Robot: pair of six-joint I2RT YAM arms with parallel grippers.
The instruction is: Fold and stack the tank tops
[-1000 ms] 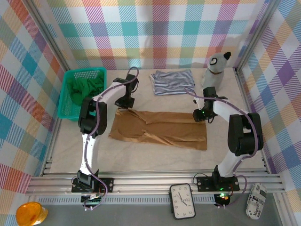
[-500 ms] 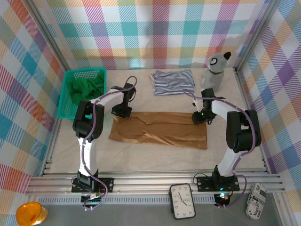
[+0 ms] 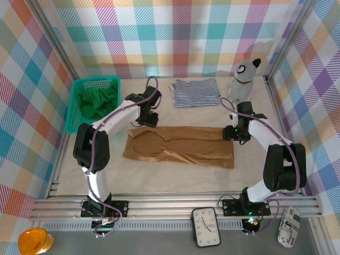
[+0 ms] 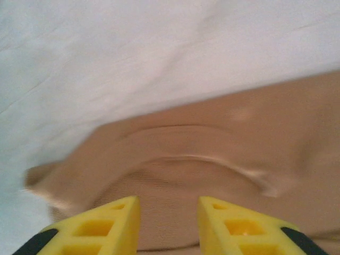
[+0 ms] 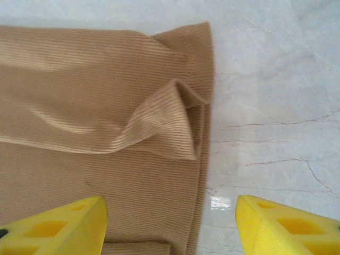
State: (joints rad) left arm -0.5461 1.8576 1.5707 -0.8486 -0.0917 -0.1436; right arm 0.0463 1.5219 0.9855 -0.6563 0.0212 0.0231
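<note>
I should next move my right gripper down and gently outward onto the raised fold (image 5: 169, 118) at the corner of the tan-brown top, since that fold is below and outward of my gripper.
The tan-brown tank top (image 3: 180, 147) lies folded into a long strip across the middle of the table. My left gripper (image 3: 147, 118) hovers at its far left corner, open; its yellow fingers (image 4: 114, 226) stand apart over the cloth (image 4: 212, 159). My right gripper (image 3: 236, 133) is at the far right corner, open wide above the top's edge (image 5: 196, 154), where a small fold sticks up. The striped tank top (image 3: 194, 92) lies folded at the back. The green tank top (image 3: 100, 101) is bunched in the basket.
The teal mesh basket (image 3: 78, 118) stands at the back left, against the plaid wall. A grey stuffed animal (image 3: 243, 79) sits at the back right. A clock (image 3: 206, 227) and an orange object (image 3: 35, 240) lie in front of the rail.
Both grippers have opened and let go of the tan top's far edge, which now lies flat. The right gripper drew slightly right, the left slightly back and right.
</note>
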